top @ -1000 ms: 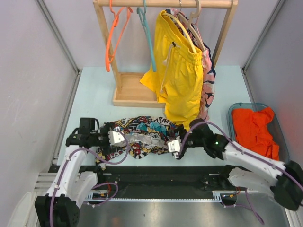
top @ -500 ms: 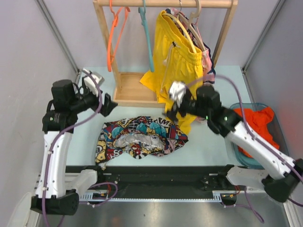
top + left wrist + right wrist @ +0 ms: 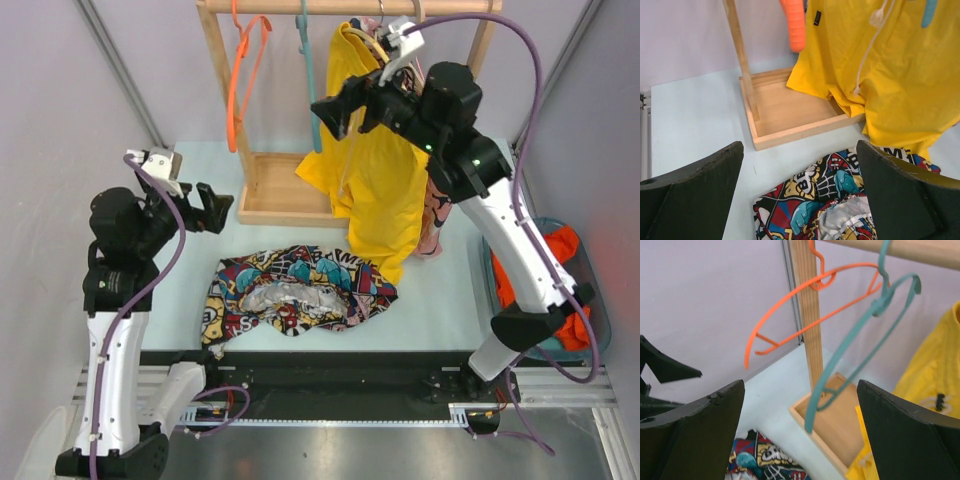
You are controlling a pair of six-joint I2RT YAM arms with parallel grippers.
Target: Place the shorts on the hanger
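I need to move my right gripper down and to the left in the overhead view next, to close its fingers around the teal hanger's near end (image 3: 317, 138) (image 3: 816, 411), because that end hangs free.
The comic-print shorts (image 3: 300, 290) lie crumpled flat on the table near the front edge; they also show in the left wrist view (image 3: 840, 205) and the right wrist view (image 3: 765, 460). The teal hanger (image 3: 312, 85) hangs by its hook on the wooden rail and shows close in the right wrist view (image 3: 860, 340). My left gripper (image 3: 210, 208) is open and empty, raised above the table left of the shorts. My right gripper (image 3: 340, 112) is open and empty, held high beside the teal hanger, not touching it.
An orange hanger (image 3: 240, 75) hangs left of the teal one. Yellow shorts (image 3: 375, 160) and pink-patterned shorts (image 3: 437, 190) hang on wooden hangers to the right. The rack's wooden base tray (image 3: 285, 190) stands behind the shorts. A grey bin (image 3: 497, 235) with orange cloth is at right.
Both arms have lifted off the shorts, which stay on the table. The right gripper rose to rail height by the teal hanger; the left gripper rose and drew back left.
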